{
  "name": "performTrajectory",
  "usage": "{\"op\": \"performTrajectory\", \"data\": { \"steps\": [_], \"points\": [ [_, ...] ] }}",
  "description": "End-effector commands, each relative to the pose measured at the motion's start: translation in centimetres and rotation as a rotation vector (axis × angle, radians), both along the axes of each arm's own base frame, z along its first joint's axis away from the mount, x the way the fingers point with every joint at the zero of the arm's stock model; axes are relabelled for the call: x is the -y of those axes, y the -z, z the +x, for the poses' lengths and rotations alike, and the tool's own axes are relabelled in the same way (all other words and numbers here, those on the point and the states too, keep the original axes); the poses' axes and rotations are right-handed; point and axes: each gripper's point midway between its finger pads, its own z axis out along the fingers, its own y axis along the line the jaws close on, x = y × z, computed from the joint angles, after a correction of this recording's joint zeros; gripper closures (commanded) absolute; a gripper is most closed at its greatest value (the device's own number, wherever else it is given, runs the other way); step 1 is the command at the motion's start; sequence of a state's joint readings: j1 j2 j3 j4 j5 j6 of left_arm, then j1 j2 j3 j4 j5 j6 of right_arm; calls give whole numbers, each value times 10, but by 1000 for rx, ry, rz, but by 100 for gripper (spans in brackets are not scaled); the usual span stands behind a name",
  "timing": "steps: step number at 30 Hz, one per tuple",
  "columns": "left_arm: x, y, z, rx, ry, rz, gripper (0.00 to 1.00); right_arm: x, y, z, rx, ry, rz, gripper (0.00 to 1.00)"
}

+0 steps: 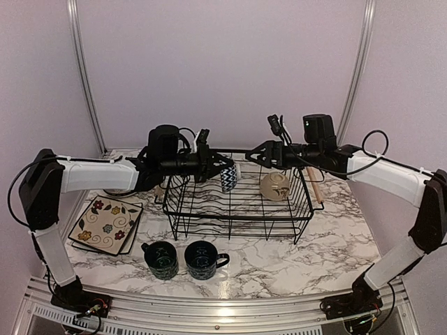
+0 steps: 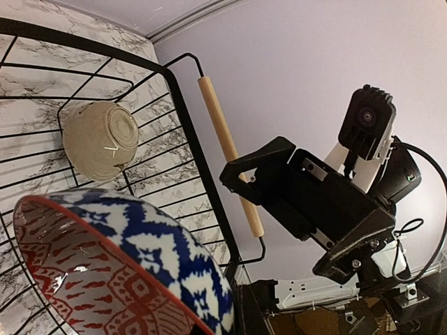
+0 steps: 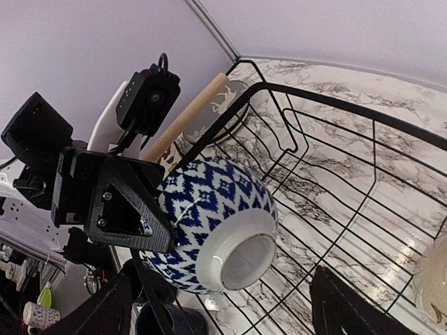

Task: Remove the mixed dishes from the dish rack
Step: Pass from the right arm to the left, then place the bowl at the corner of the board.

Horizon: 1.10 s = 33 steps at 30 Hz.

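Observation:
The bare marble beside the mugs is empty. My left gripper should next swing back past the near edge of the rack and lower the bowl onto that spot.
My left gripper (image 1: pixel 223 167) is shut on the rim of the blue-white chevron bowl (image 1: pixel 229 178) and holds it tilted above the left part of the black wire dish rack (image 1: pixel 234 216). The bowl fills the lower left of the left wrist view (image 2: pixel 126 258) and shows foot-first in the right wrist view (image 3: pixel 216 223). My right gripper (image 1: pixel 254 155) is open and empty, just right of the bowl above the rack. A beige bowl (image 1: pixel 274 185) lies in the rack's right end. Two dark blue mugs (image 1: pixel 160 258) (image 1: pixel 202 257) and square floral plates (image 1: pixel 106 225) sit on the table. The striped plate is hidden.
The rack's right wooden handle (image 1: pixel 314 185) shows near my right arm, also in the left wrist view (image 2: pixel 230 157). A grey deer-pattern plate (image 3: pixel 227 98) lies on the table beyond the rack's left handle. The marble table (image 1: pixel 328 251) shows bare to the right front.

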<state>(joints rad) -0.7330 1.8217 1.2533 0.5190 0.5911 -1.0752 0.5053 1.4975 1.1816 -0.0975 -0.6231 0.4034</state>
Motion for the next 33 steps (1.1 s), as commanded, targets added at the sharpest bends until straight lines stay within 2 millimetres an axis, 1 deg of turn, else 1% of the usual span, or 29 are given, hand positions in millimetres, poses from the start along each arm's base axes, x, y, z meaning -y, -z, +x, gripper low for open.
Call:
{"op": "performTrajectory", "data": {
  "steps": [1,3,5,6,7,11,12,16,18,22,25,28,33],
  "points": [
    [-10,-48,-8,252,-35,109,100,22,-33,11,126,110,-70,12],
    [-6,-50,-16,340,-29,221,100,35,-37,17,147,174,-107,12],
    [1,-46,-31,442,10,357,100,49,-43,23,170,246,-138,12],
    [6,-48,-38,493,25,405,100,56,-45,26,178,280,-151,12],
    [13,-50,-50,552,50,445,100,64,-47,29,183,318,-162,12],
    [30,-48,-82,744,145,612,100,91,-53,37,185,423,-180,12],
    [36,-46,-94,798,189,644,100,97,-55,38,188,440,-179,12],
    [55,-21,-142,998,380,810,100,110,-63,36,206,474,-175,12],
    [61,-10,-157,1068,430,877,100,112,-66,34,214,484,-175,12],
    [70,10,-184,1115,556,909,100,114,-67,31,212,487,-167,12],
    [75,30,-199,1132,644,959,100,114,-65,28,205,485,-161,12],
    [76,55,-206,1150,702,1032,100,116,-64,24,205,488,-153,12],
    [78,89,-219,1150,804,1083,100,116,-61,19,196,479,-144,12]
  ]
}}
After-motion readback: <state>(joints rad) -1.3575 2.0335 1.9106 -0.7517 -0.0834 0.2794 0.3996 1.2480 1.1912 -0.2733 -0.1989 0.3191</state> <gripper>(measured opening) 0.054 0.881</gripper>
